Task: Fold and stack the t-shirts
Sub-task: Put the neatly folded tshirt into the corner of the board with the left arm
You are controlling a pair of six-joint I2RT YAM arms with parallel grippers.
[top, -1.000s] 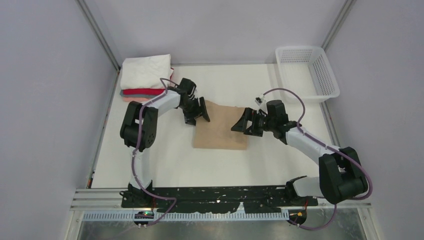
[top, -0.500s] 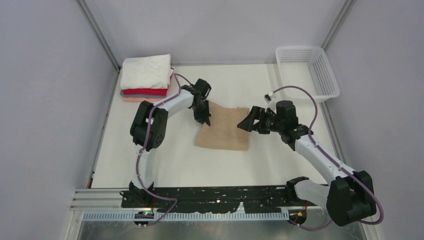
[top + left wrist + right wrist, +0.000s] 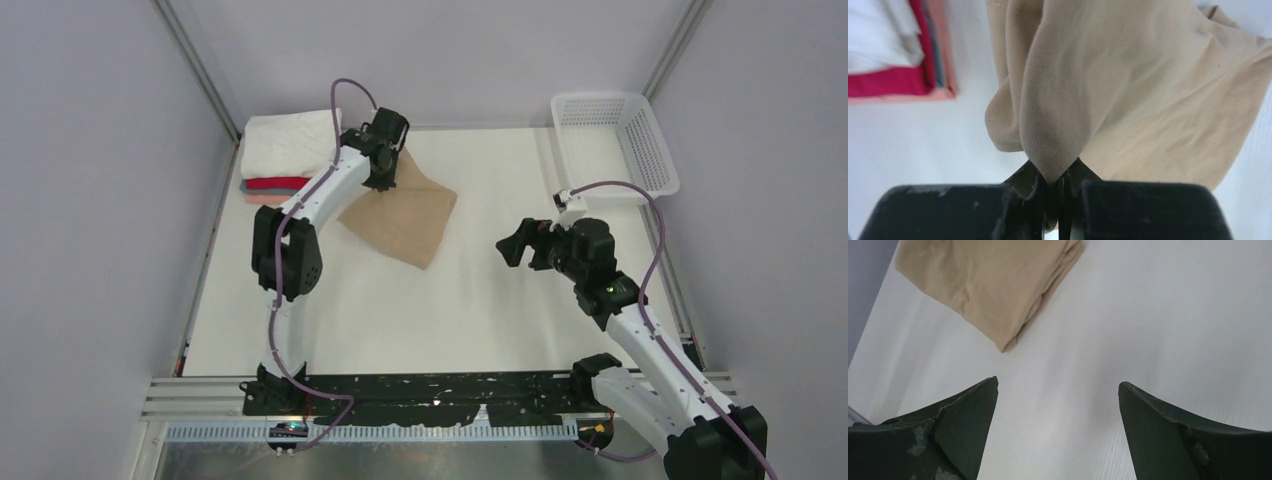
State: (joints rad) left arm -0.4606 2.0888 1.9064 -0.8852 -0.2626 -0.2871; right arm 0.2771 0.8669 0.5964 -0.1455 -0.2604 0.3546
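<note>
Next I will carry the tan t-shirt up and over the stack's white top to release, since that lies left of my left gripper in the top view.
A folded tan t-shirt hangs tilted above the table's back left, its far corner lifted. My left gripper is shut on the middle of the shirt's left edge, and cloth bunches out from between the jaws in the left wrist view. A stack of folded t-shirts, white on top with red, grey and salmon-pink beneath, sits just left of it; the same stack shows beside the hanging cloth. My right gripper stands open over bare table at mid right, with nothing between its fingers; the tan t-shirt lies far ahead of it.
A white plastic mesh basket stands at the back right corner. Grey walls and metal frame posts enclose the table on three sides. The arm bases sit along a black rail at the near edge.
My left gripper shut on the tan t-shirt's left edge and carried it up and back-left toward the stack, turning the shirt. The right gripper drew back to the right, still open.
</note>
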